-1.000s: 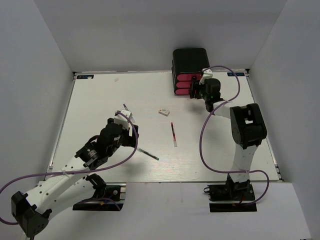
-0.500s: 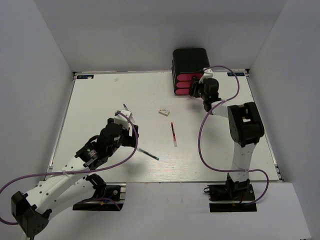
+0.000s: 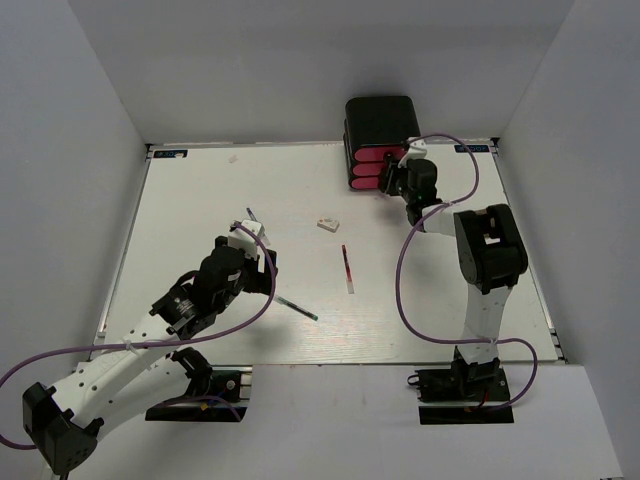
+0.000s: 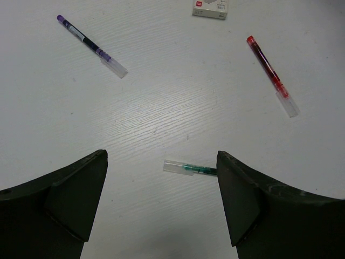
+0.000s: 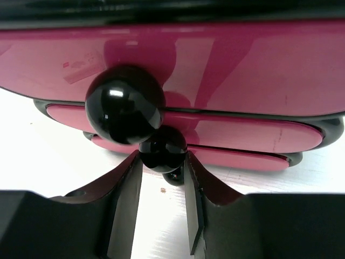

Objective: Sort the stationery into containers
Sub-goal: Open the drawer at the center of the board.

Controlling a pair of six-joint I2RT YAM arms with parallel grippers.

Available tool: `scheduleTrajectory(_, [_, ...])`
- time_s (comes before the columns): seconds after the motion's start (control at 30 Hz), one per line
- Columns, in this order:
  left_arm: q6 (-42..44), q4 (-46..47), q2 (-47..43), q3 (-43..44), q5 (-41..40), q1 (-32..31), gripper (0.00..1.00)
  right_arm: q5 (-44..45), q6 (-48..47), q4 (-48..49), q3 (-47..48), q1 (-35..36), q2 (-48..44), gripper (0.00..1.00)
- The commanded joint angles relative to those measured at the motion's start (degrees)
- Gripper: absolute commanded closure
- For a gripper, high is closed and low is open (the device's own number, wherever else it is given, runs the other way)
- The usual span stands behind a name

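Observation:
My left gripper should next reach outward, turn along the purple pen's slant and move down onto the pen's body by the clear cap [image 4: 98, 52] below.
The black case [image 3: 380, 120] with three pink-red drawers [image 3: 366, 168] stands at the table's far edge, just right of centre. My right gripper [image 3: 393, 180] is at the drawer fronts. In the right wrist view it [image 5: 163, 157] is shut on the middle drawer's black knob [image 5: 163, 145], below the top knob [image 5: 125, 104]. My left gripper [image 4: 161, 157] is open and empty above the dark teal pen [image 4: 191, 169], which lies by its right finger. The teal pen [image 3: 297, 307], the red pen [image 3: 346, 267] and the tiny white block [image 3: 327, 223] lie mid-table.
A purple pen [image 4: 89, 45] lies to the left of the white block [image 4: 211, 7]; it also shows beside the left wrist in the top view [image 3: 249, 214]. The red pen [image 4: 269, 74] lies to the right. White walls enclose the table on three sides.
My right gripper has moved slightly left and closer to the drawer fronts. The left arm and the pens have not moved.

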Motion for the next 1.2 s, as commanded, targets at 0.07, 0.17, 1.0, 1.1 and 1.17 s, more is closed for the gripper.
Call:
scheduleTrajectory(0.07, [0.4,1.1,-0.7,0.0,0.0,0.1,0.08,0.3,0.2,8.1,-3.4,-0.4,-2.6,0.79])
scheduleTrajectory(0.17, [0.4,1.1,-0.7,0.0,0.0,0.1,0.08,0.3,-0.1,9.3,-6.0,-0.4,-4.5,0.79])
scheduleTrajectory(1.0, [-2.6,0.6,-0.1,0.5,-0.5,0.1,0.08,-7.2,-2.6,5.2,-23.4,-0.5,-20.6,0.22])
scheduleTrajectory(1.1, [-5.0,0.6,1.5,1.0,-0.5,0.1,0.08,-8.0,-3.2,3.9,-26.0,-0.5,-22.9,0.22])
scheduleTrajectory(1.17, [-6.6,0.6,2.8,1.0,-1.0,0.1,0.08,-9.4,-3.5,0.6,-26.9,-0.7,-25.6,0.22])
